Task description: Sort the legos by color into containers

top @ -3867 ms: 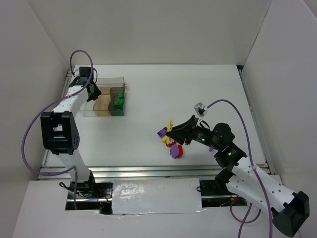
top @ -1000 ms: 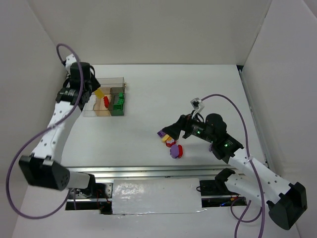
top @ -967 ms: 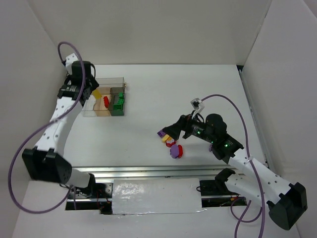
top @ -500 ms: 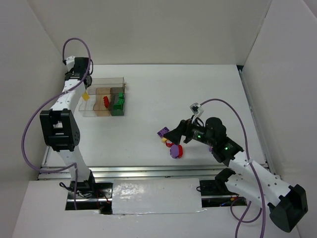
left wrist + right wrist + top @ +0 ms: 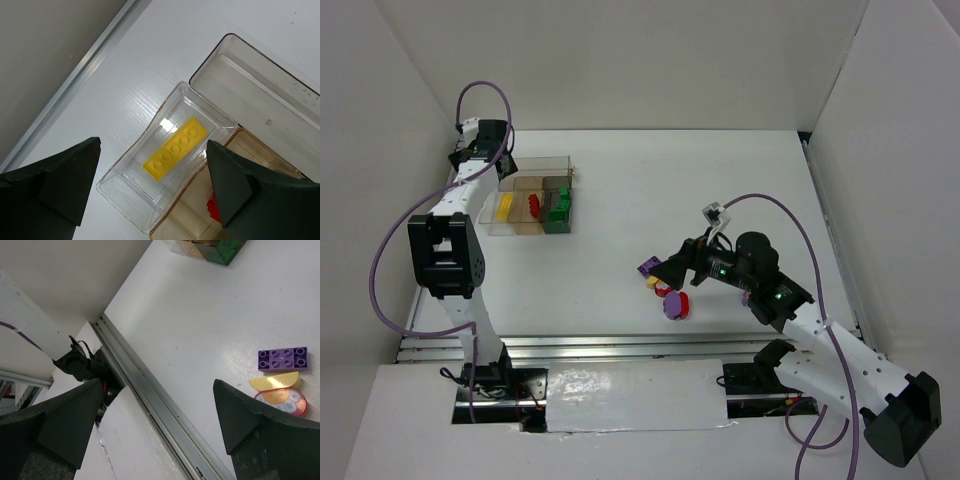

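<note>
I will move my left gripper back and to the right in the top view, then down with its fingers on both sides of the purple brick, because the brick is still outside the box.
The long yellow bar lies flat in the clear end compartment of the plastic box, free of any grip. My left gripper hovers open above it, a finger on each side. A red lego sits in the tan compartment beside it, and green legos fill another one. My right gripper stands open over the table, by the loose legos. Beside it lie a purple brick, a yellow half disc and a red disc. A purple disc lies near them.
A metal rail runs along the table's near edge, nearer than my right gripper. Another rail borders the table left of the box. White walls enclose the table on three sides.
My left gripper has opened and let go of the yellow bar, which now lies in the clear end compartment. The right gripper has shifted slightly over the loose legos.
</note>
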Available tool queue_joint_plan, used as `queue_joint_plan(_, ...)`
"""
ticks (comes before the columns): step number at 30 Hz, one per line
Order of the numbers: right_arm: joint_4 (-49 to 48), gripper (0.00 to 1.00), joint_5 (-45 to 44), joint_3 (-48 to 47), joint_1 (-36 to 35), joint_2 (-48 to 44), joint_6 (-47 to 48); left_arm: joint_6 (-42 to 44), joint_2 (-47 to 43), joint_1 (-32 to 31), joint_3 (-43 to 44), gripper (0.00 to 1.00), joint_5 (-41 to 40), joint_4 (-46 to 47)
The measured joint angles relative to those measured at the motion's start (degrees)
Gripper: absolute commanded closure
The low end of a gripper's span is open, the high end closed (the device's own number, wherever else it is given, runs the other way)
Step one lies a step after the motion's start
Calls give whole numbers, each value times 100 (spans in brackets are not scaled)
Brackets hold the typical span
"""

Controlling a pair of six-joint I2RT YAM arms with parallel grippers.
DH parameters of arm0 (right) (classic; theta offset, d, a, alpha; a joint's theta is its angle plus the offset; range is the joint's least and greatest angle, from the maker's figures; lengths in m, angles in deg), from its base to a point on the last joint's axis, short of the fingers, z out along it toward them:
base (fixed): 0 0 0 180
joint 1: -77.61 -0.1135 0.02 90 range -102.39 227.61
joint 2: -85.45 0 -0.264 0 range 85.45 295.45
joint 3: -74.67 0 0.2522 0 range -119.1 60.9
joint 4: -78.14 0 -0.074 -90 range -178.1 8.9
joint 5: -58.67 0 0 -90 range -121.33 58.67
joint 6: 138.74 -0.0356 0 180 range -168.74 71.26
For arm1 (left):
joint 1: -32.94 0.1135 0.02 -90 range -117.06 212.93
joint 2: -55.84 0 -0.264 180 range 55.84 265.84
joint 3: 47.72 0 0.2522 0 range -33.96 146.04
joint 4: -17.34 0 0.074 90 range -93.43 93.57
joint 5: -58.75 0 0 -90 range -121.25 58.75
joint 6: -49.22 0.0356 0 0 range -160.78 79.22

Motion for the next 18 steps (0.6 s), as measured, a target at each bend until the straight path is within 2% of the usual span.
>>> queue_joint_plan(4, 74, 0, -125, -2, 0, 0, 24, -72, -63, 0, -4, 0, 2, -114)
queue_joint_plan(7, 254, 0, -317, -55, 0, 42, 26, -136, -413, -35, -72, 0, 431, -216)
queue_joint_plan(10, 483, 0, -651, -151, 2, 98, 0, -131, -1045, -337, -146, 1, 935, -341)
queue_joint_plan(12, 667, 0, -914, -208, 11, 107, -46, -101, -1580, -911, -295, 1, 1185, -297)
queue_joint_plan(15, 1075, 0, -1491, -306, 20, 68, -203, 42, -2332, -2293, -758, 0, 1565, -11)
queue_joint_plan(18, 1547, 0, -2065, -330, 28, -125, -334, 125, -2697, -3661, -1405, 1, 2068, 243)
